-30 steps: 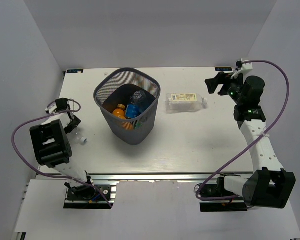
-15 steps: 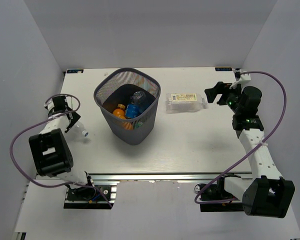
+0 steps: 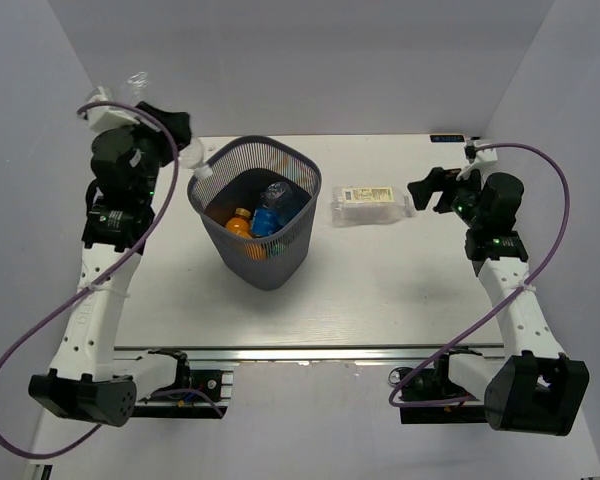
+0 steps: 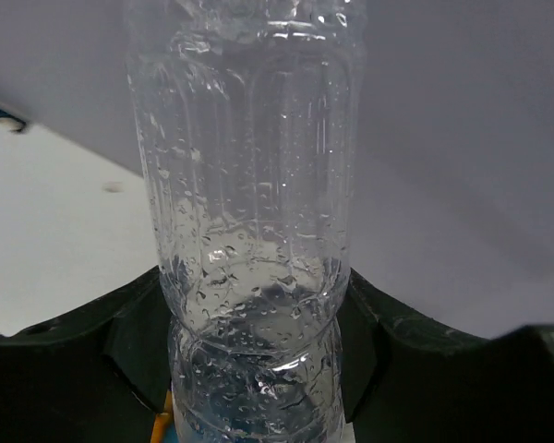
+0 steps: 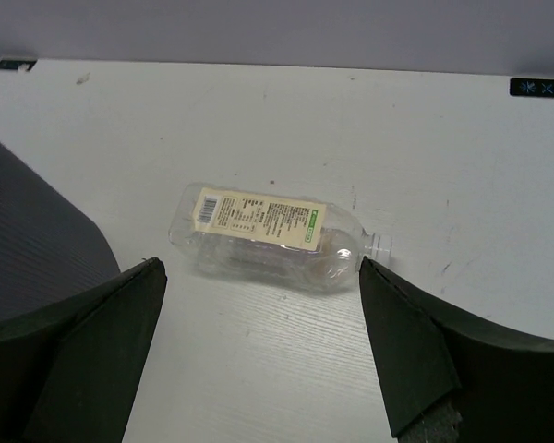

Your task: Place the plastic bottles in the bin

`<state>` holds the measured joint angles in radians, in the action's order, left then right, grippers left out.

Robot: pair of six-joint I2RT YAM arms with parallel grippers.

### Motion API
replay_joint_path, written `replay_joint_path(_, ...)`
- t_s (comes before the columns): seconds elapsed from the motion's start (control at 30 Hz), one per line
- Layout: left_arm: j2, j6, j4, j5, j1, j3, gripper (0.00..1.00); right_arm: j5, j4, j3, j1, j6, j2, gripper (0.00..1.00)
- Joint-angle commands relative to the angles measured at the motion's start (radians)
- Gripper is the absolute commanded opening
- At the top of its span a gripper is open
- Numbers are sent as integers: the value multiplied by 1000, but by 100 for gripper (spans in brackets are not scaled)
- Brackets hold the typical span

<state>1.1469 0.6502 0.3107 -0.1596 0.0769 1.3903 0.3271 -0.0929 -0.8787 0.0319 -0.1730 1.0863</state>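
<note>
The left gripper carries the clear bottle to the right in the top view, over the bin's opening (image 3: pixel 250 188), and releases it next.
My left gripper (image 3: pixel 177 133) is raised by the left rim of the dark mesh bin (image 3: pixel 275 262), shut on a clear plastic bottle (image 3: pixel 198 163). The bottle tilts with its white cap toward the bin's opening. In the left wrist view this wet, clear bottle (image 4: pixel 249 185) fills the middle, pinched between the black fingers (image 4: pixel 134 351). An orange bottle (image 3: pixel 239 222) and a blue-labelled one (image 3: pixel 272 212) lie inside the bin. A clear squarish bottle with a white label (image 3: pixel 372 203) (image 5: pixel 268 235) lies on its side right of the bin. My right gripper (image 3: pixel 428 185) (image 5: pixel 258 341) hangs open just to its right, nothing between the fingers.
White walls close in the table on the left, back and right. In the right wrist view the bin's dark wall (image 5: pixel 37 231) rises at the left, beside the lying bottle. Purple cables loop out beside both arms.
My left gripper shut on the clear bottle at the table's left edge, then rose and swung it up to the bin's left rim. The right gripper shifted slightly toward the squarish bottle.
</note>
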Motion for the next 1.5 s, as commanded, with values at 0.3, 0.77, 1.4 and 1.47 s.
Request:
replay_joint_path(0.3,269,-132,99,-87,454,185,52,468,543,-239,25,1204,141,89)
replay_joint_path(0.77,268,-152,126,-83,475,197,98,349,881,-482,74,1649,512,89)
replay_joint_path(1.4,283,-202,352,-359,295,445,98,302,935,-979,66,1656,1112,89)
replay_joint_path(1.47,274,-198,373,-365,239,440,98,308,943,-1009,59,1681,1141,89)
